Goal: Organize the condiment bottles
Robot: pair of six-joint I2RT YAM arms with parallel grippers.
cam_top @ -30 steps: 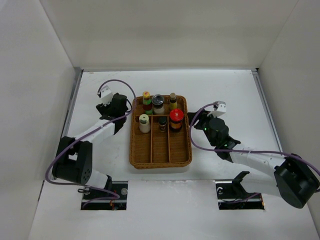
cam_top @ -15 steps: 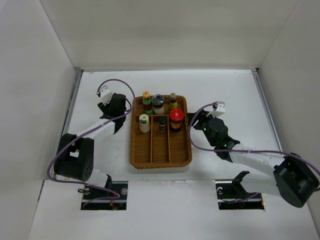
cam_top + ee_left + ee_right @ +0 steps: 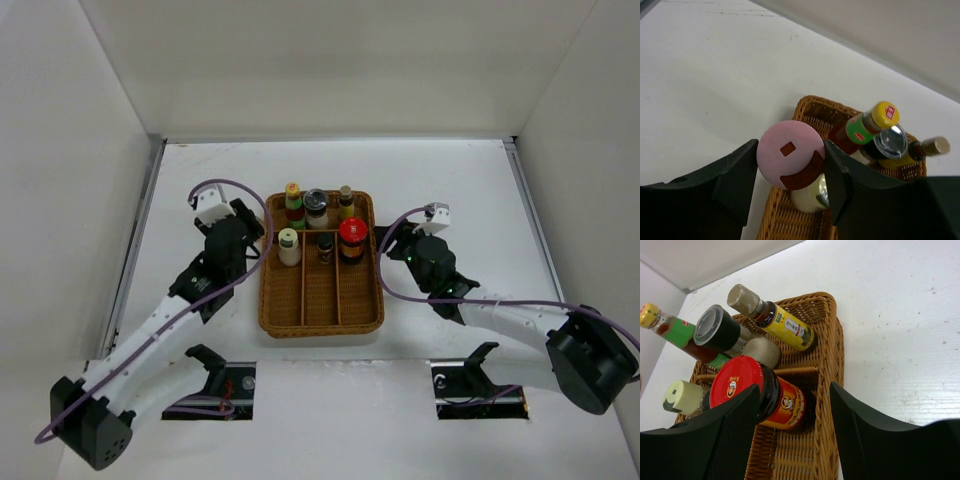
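My left gripper draws back over the bare lane before the pale-yellow-capped bottle next, lowers, and releases there, since that space below and back is free.
My left gripper is shut on a pink-capped bottle, held by its neck over the left rim of the wicker tray. Just under it stands the pale-yellow-capped bottle. In the top view the left gripper is at the tray's left edge. The tray's back row holds the yellow-capped, grey-capped and tan-capped bottles. The red-capped jar stands by the tray's right rim. My right gripper is open, straddling the tray's right rim beside that jar.
A small dark bottle stands in the tray's middle lane. The near ends of the tray's three lanes are bare wicker. White walls close in the table on three sides. Purple cables loop over both arms.
My left gripper has closed on the pink-capped bottle, and the left arm has swung round, bringing it towards the tray's left edge. The right arm has not moved.
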